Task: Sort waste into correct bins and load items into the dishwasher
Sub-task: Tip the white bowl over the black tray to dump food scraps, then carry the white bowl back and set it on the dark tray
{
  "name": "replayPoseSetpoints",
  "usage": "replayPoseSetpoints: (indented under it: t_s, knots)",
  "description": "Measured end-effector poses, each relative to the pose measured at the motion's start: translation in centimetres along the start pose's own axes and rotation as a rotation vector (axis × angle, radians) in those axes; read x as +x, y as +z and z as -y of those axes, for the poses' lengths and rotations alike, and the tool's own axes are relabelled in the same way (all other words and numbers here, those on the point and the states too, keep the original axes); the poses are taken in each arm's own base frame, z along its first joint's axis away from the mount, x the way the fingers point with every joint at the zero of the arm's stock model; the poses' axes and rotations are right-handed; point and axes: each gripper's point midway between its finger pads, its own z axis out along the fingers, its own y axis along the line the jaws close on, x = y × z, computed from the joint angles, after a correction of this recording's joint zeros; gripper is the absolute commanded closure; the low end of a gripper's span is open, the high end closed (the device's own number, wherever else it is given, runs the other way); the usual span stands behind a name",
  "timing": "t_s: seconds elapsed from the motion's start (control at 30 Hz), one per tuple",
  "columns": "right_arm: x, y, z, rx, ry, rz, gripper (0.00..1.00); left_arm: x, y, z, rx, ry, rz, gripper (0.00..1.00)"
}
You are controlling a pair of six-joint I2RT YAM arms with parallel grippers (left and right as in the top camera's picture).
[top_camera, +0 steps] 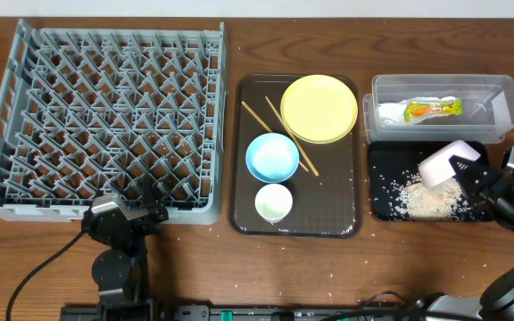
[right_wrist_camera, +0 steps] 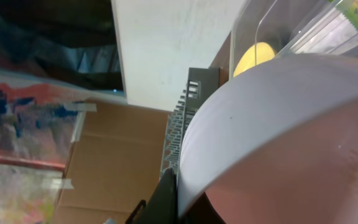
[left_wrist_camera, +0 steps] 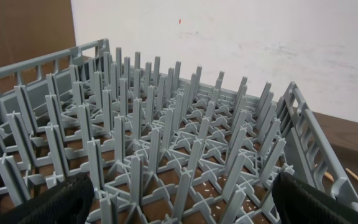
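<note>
The brown tray's near corner [top_camera: 331,201] is bare, so the robot's right gripper should carry the bowl toward the small cup [top_camera: 273,202] and down, and let go of it on that corner.
My right gripper [top_camera: 464,171] is shut on the rim of the white bowl [top_camera: 442,163] and holds it tilted over the black tray [top_camera: 376,210], where a pile of rice scraps [top_camera: 431,201] lies. In the right wrist view the bowl [right_wrist_camera: 278,124] fills the lower right of the frame, pinched at my gripper [right_wrist_camera: 179,198]. The printed wrapper [top_camera: 433,110] lies in the clear tub [top_camera: 378,89]. The yellow plate [top_camera: 319,107], blue bowl [top_camera: 272,156], small cup [top_camera: 273,202] and chopsticks [top_camera: 306,162] sit on the brown tray [top_camera: 248,218]. My left gripper [top_camera: 136,207] [left_wrist_camera: 179,211] is open and empty at the near edge of the grey dish rack [top_camera: 105,116] [left_wrist_camera: 166,124].
Rice crumbs are scattered in the black tray and under the rack's near corner. A cable runs from the left arm's wrist toward the table's front left. The rack holds no dishes.
</note>
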Motion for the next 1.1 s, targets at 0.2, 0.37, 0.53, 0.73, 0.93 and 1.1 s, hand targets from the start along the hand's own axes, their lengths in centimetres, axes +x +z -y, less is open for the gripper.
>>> replayPoseSetpoints:
  t_s: [0.2, 0.37, 0.53, 0.73, 0.93, 1.1]
  knots:
    - [-1.0, 0.0, 0.1, -0.004, 0.073, 0.007, 0.99, 0.0, 0.0, 0.0, 0.0, 0.0, 0.0, 0.07]
    - [-1.1, 0.0, 0.1, -0.003, 0.175, 0.008, 0.99, 0.0, 0.0, 0.0, 0.0, 0.0, 0.0, 0.07]
    - [-0.8, 0.4, 0.0, -0.005, 0.203, -0.01, 0.99, 0.0, 0.0, 0.0, 0.0, 0.0, 0.0, 0.07]
    - [2.7, 4.8, 0.3, 0.044, 0.173, -0.187, 0.99, 0.0, 0.0, 0.0, 0.0, 0.0, 0.0, 0.07]
    - [9.3, 10.6, 0.6, 0.146, 0.089, -0.466, 0.99, 0.0, 0.0, 0.0, 0.0, 0.0, 0.0, 0.07]
    - [13.8, 14.4, -0.3, 0.254, -0.03, -0.655, 0.99, 0.0, 0.0, 0.0, 0.0, 0.0, 0.0, 0.07]
